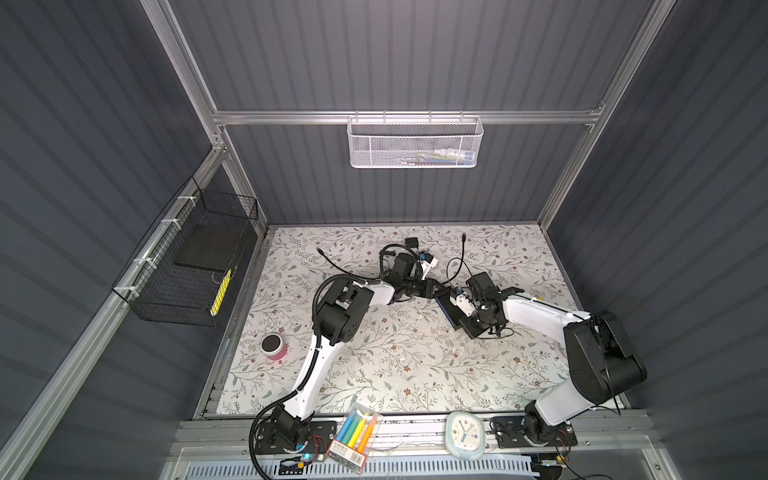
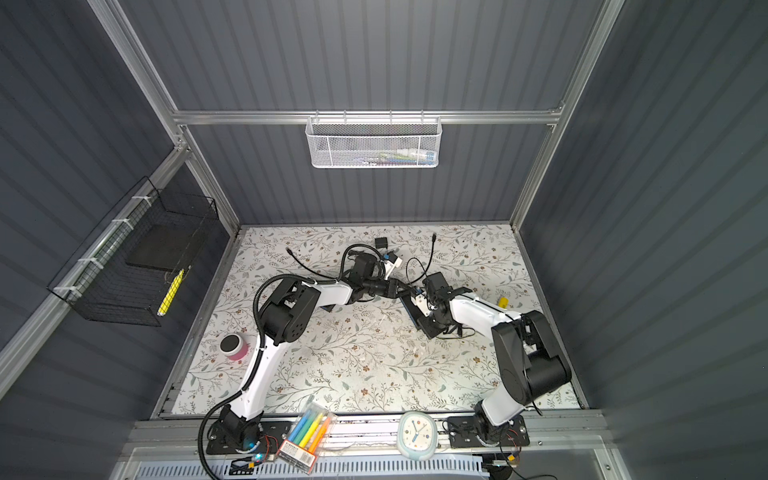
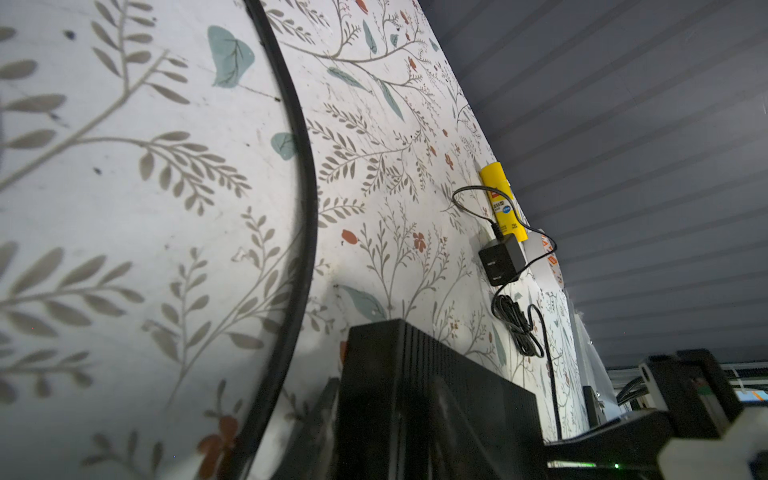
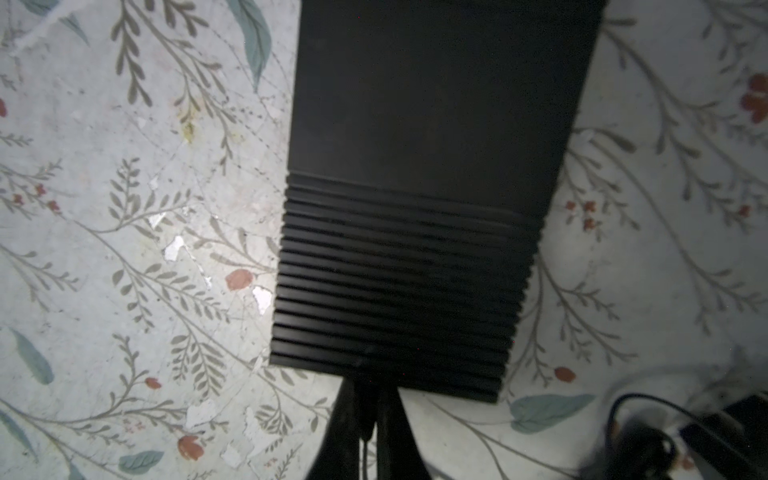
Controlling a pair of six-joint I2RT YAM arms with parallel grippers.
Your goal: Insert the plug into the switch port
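My right gripper pushes toward the ribbed edge of the switch next and releases the plug lead, since the plug's tip already sits at that edge.
The switch [image 1: 449, 312] [image 2: 412, 311] is a flat black box with a ribbed top, lying just right of the table's middle in both top views. My left gripper [image 1: 437, 290] [image 3: 386, 399] reaches in from the left and is shut on one end of it [image 3: 415, 374]. My right gripper [image 4: 370, 382] is shut on the plug [image 4: 366, 409], a small dark piece with a thin black lead running back between the fingers. The plug's tip sits at the ribbed edge of the switch [image 4: 399, 266]. The port itself is hidden.
A yellow glue stick [image 3: 503, 203] [image 1: 539, 297] and a black power adapter [image 3: 500, 259] with coiled lead lie beyond the switch. Loose black cables [image 1: 332, 262] [image 1: 459, 253] and a small black cube [image 1: 411, 242] sit at the back. A pink-based cup [image 1: 274, 347] stands at the left.
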